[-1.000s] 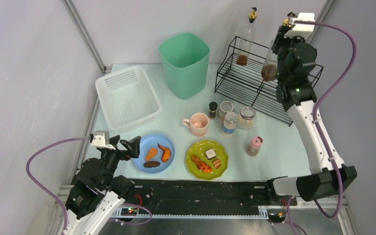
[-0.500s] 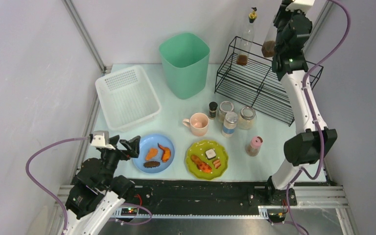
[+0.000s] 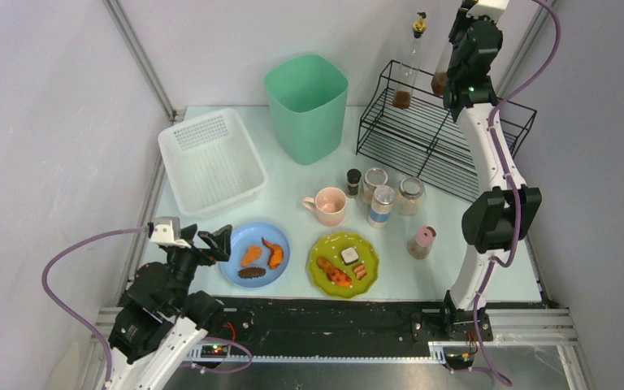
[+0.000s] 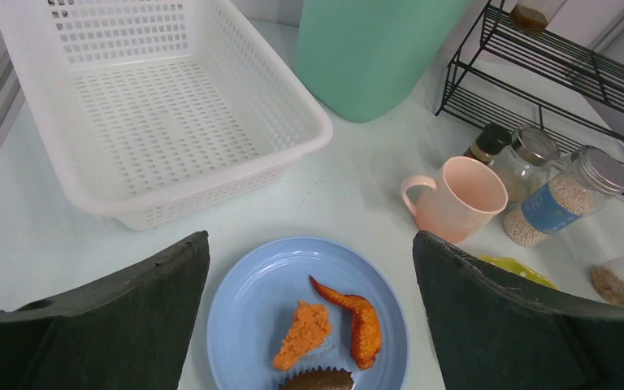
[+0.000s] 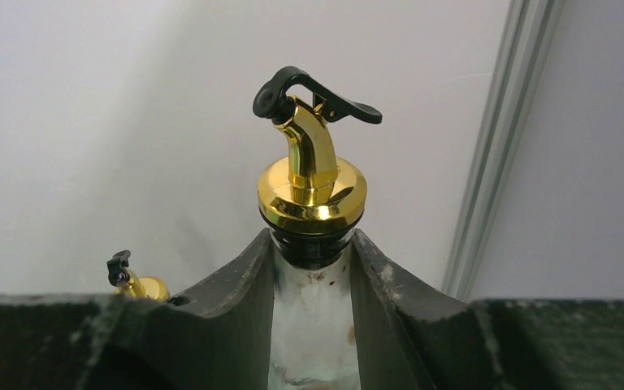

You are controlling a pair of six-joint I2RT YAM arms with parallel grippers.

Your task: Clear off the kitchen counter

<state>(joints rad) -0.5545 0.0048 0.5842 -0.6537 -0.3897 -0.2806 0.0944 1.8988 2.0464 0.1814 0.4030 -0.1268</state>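
Observation:
The rack's bare spot [image 3: 422, 105] beside the second bottle is below the right gripper, so the robot will next move that gripper left in the top view over the spot, then lower it and let go.
The pale mint kitchen counter [image 3: 455, 244] holds a blue plate [image 3: 254, 254] and a green plate [image 3: 344, 264], both with food, a pink mug [image 3: 329, 205], several jars [image 3: 382, 205] and a pink-lidded shaker [image 3: 422, 242]. My right gripper [image 3: 457, 69] is shut on the neck of a glass bottle [image 3: 439, 81] with a gold pourer [image 5: 312, 191]. It holds the bottle high above the black wire rack [image 3: 431, 134]. In the right wrist view the right gripper [image 5: 312, 244] clamps the bottle's neck [image 5: 313, 317]. My left gripper [image 3: 211, 244] is open and empty over the blue plate [image 4: 309, 317].
A second pourer bottle [image 3: 406, 77] stands on the rack's top shelf, just left of the held one. A tall green bin [image 3: 306, 106] stands at the back middle and a white perforated basket [image 3: 211, 160] at the back left. The mug [image 4: 455, 199] sits beyond the left gripper.
The right arm has straightened and moved the bottle back and a little left over the rack's back edge. The left arm has not moved.

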